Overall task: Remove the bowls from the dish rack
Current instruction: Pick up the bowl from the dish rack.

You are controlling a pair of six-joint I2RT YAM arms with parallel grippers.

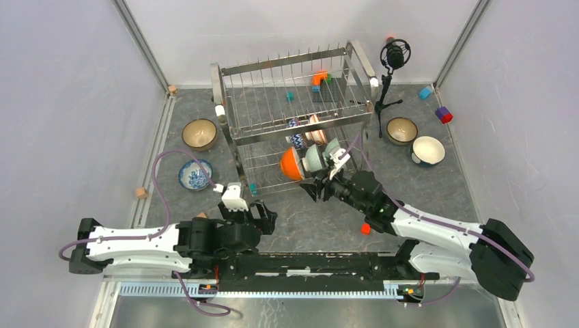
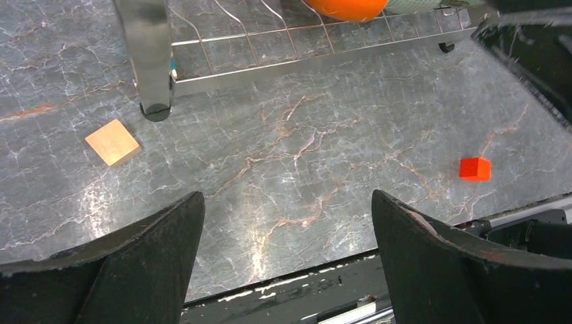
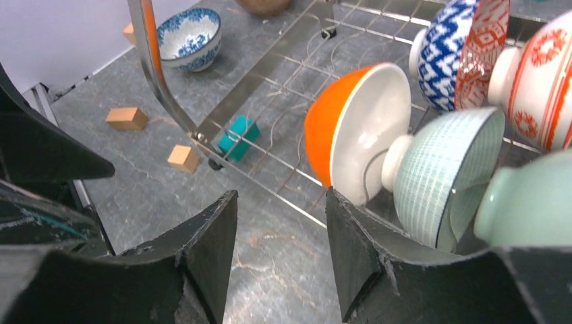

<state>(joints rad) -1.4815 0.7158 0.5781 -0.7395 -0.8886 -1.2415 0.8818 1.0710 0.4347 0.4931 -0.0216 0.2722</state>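
Observation:
The orange bowl's near rim (image 1: 300, 177) (image 3: 335, 175) is beyond the open fingers of my right gripper, so the gripper should move outward and to the left in the top view, onto that rim.
The steel dish rack (image 1: 293, 116) stands mid-table. On its lower tier stand on edge an orange bowl (image 1: 291, 164), a pale green bowl (image 1: 314, 158), a blue-and-white bowl (image 1: 298, 141) and a red-and-white bowl (image 1: 315, 130). In the right wrist view the orange bowl (image 3: 354, 128) and the pale green bowl (image 3: 445, 172) are just beyond my right fingers. My right gripper (image 1: 315, 186) is open and empty at the rack's front edge, below the orange bowl. My left gripper (image 1: 263, 213) is open and empty over bare table near the rack's front left leg (image 2: 152, 57).
Off the rack stand a brown bowl (image 1: 199, 134) and a blue-and-white bowl (image 1: 195, 174) at left, a brown bowl (image 1: 401, 130) and a white bowl (image 1: 428, 150) at right. A microphone tripod (image 1: 390, 75) stands by the rack. Small blocks lie about, several tan, others red (image 2: 475, 169), blue and teal (image 2: 112, 142).

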